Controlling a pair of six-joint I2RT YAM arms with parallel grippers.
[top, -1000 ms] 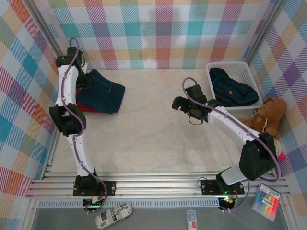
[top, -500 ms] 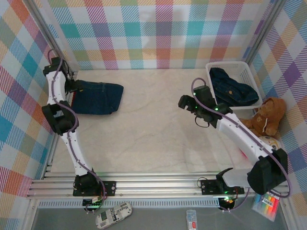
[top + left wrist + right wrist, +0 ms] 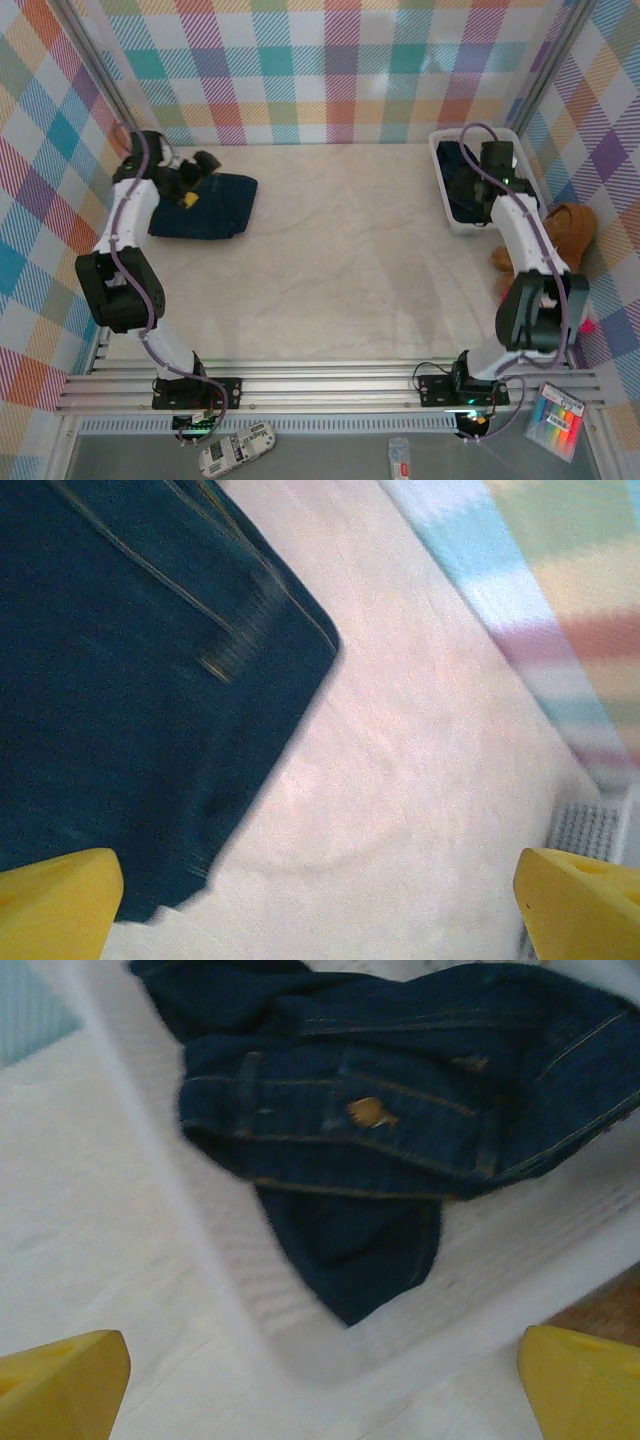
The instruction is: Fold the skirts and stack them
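Observation:
I will next reach my right gripper outward and down inside the basket (image 3: 470, 134), onto the denim beside the skirt's brass button, since the skirt lies crumpled below and outward.
A folded dark blue denim skirt (image 3: 205, 208) lies at the far left of the table; its corner and seams (image 3: 130, 680) take up the upper left of the left wrist view. My left gripper (image 3: 194, 183) hovers over the skirt's back edge, open and holding nothing (image 3: 320, 910). A second denim skirt (image 3: 462, 180) lies crumpled in the white basket (image 3: 470, 134), its waistband and brass button (image 3: 368, 1112) facing up. My right gripper (image 3: 478, 192) hangs open over the basket's left side (image 3: 325, 1385), nothing between its fingers. The red and black skirts are hidden.
A brown teddy bear (image 3: 560, 238) sits to the right of the basket, against the checkered wall. The basket's white rim (image 3: 190, 1230) crosses under the right gripper. Bare pale tabletop (image 3: 340, 260) spans the middle. Aluminium rails (image 3: 320, 385) run along the near edge.
My right arm swung from mid-table to over the basket. My left gripper came from the far-left wall to over the folded skirt. The red cloth under it no longer shows.

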